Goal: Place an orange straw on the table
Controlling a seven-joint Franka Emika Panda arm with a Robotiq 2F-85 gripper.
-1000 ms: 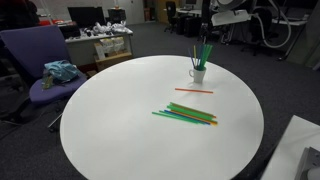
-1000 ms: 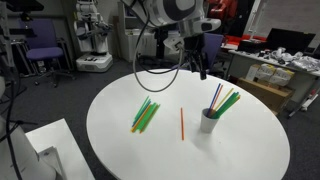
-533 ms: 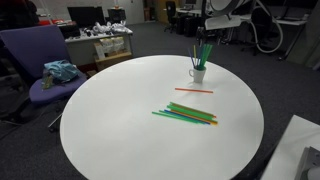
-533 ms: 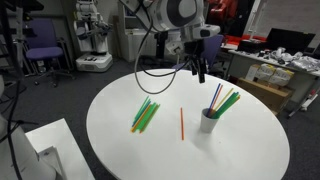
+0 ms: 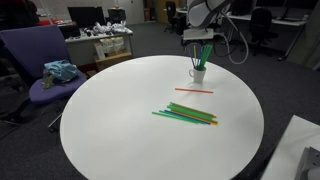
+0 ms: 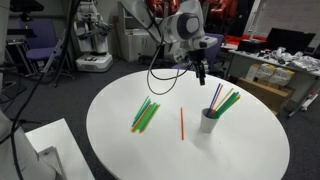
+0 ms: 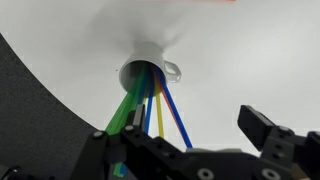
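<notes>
The orange straw's loose end sticks up out of the cup next to a blue one, so the robot's gripper will go down and outward onto that end next.
An orange straw (image 5: 194, 90) lies flat on the round white table (image 5: 120, 110), between the white cup (image 5: 198, 73) and a pile of green straws (image 5: 186, 114). It also shows in an exterior view (image 6: 182, 124). The cup (image 6: 208, 123) holds green, yellow, blue and one orange-red straw, seen in the wrist view (image 7: 150, 72). My gripper (image 5: 203, 42) hangs open and empty just above the straws in the cup, as the wrist view (image 7: 180, 135) and an exterior view (image 6: 200, 76) also show.
The green straws (image 6: 145, 114) lie mid-table. A purple chair (image 5: 40, 70) with blue cloth stands beside the table. Desks with clutter and office chairs stand behind. A white box (image 6: 45, 150) sits off the table's edge.
My arm has come down and further into view, bringing the open gripper closer above the cup's straws. The straws on the table have not moved.
</notes>
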